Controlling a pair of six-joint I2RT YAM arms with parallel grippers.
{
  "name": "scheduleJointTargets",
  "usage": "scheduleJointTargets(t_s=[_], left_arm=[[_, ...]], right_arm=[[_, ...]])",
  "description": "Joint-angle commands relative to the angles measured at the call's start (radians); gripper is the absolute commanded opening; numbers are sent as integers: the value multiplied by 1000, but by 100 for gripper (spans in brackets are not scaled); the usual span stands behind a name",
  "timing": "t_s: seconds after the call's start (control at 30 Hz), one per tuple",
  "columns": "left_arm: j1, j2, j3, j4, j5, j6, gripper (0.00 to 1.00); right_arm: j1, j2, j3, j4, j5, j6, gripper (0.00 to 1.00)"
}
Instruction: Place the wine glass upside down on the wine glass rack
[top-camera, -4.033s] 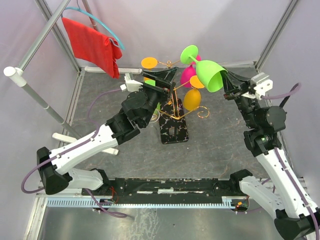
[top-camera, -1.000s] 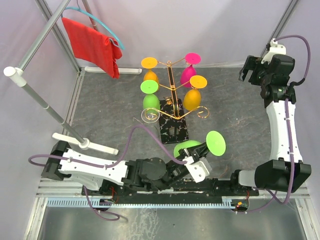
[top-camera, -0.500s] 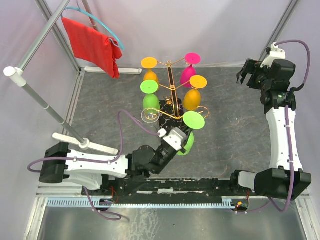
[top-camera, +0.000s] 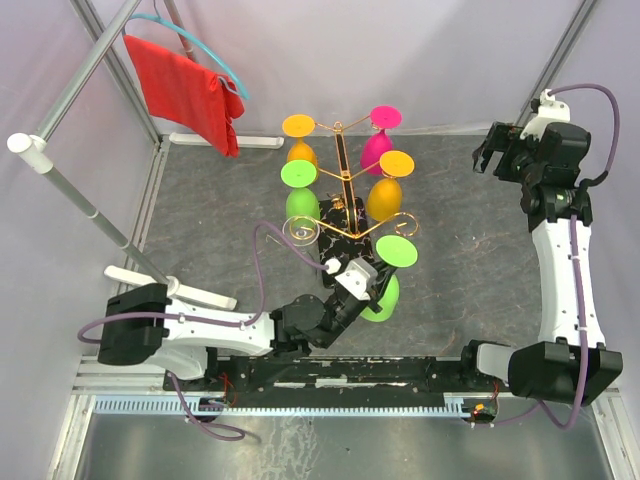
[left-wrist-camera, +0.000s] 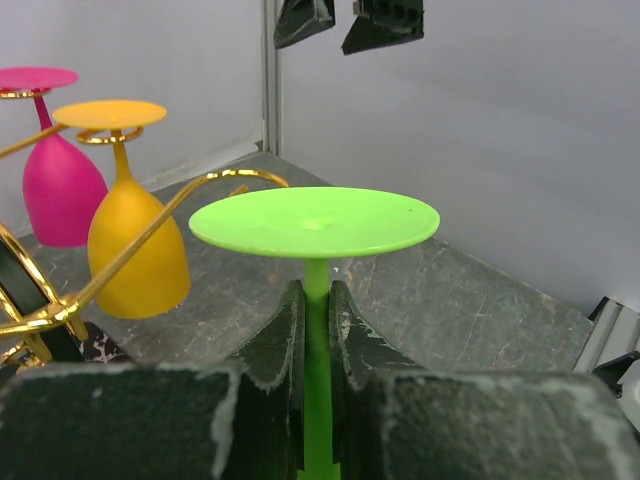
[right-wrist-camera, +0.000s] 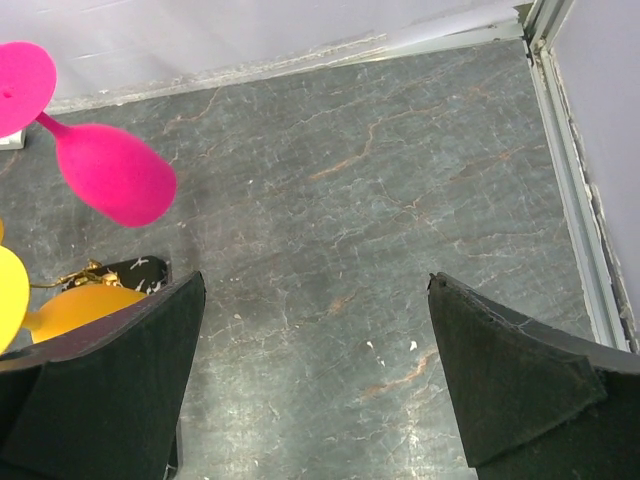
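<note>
The left gripper moves outward next, then lowers the foot disc onto the empty gold ring (top-camera: 406, 224) (left-wrist-camera: 254, 181) and releases it, since that ring lies outward of my gripper.
My left gripper (top-camera: 372, 278) is shut on the stem of a green wine glass (top-camera: 397, 251). The glass is held upside down, foot disc on top and bowl (top-camera: 383, 300) below, just front-right of the wine glass rack (top-camera: 341, 178). In the left wrist view both fingers (left-wrist-camera: 283, 335) pinch the green stem (left-wrist-camera: 317, 290) under the flat foot (left-wrist-camera: 315, 220). A gold scroll arm of the rack (left-wrist-camera: 170, 215) curves by on the left, apart from the glass. My right gripper (top-camera: 497, 152) stands open, raised at the far right, with nothing between its fingers (right-wrist-camera: 110, 350).
Several glasses hang upside down on the rack: orange (top-camera: 384, 198), pink (top-camera: 376, 150), green (top-camera: 303, 205) and another orange (top-camera: 299, 126). The rack's black veined base (top-camera: 349, 262) lies beside my left wrist. A red cloth (top-camera: 185, 85) hangs at the back left, near a white pole (top-camera: 90, 200).
The left arm took the green glass from the right gripper and brought it down beside the rack's front-right arm, foot-up. It then shifted slightly right. The right arm let go of the glass and moved down and away.
</note>
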Motion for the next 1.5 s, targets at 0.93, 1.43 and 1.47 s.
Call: scheduleJointTargets(t_s=[0.93,1.43,1.47], left_arm=[[-31,297,51,646,-261,269,3],[58,357,136,618,-293,235,3],[63,357,140,606,-292,229,3]], right_arm=[[-5,-121,-85,33,-1,-57,100],[-5,-126,-90,29,-12,-59,100],[-5,-125,-89,31,-14,-59,100]])
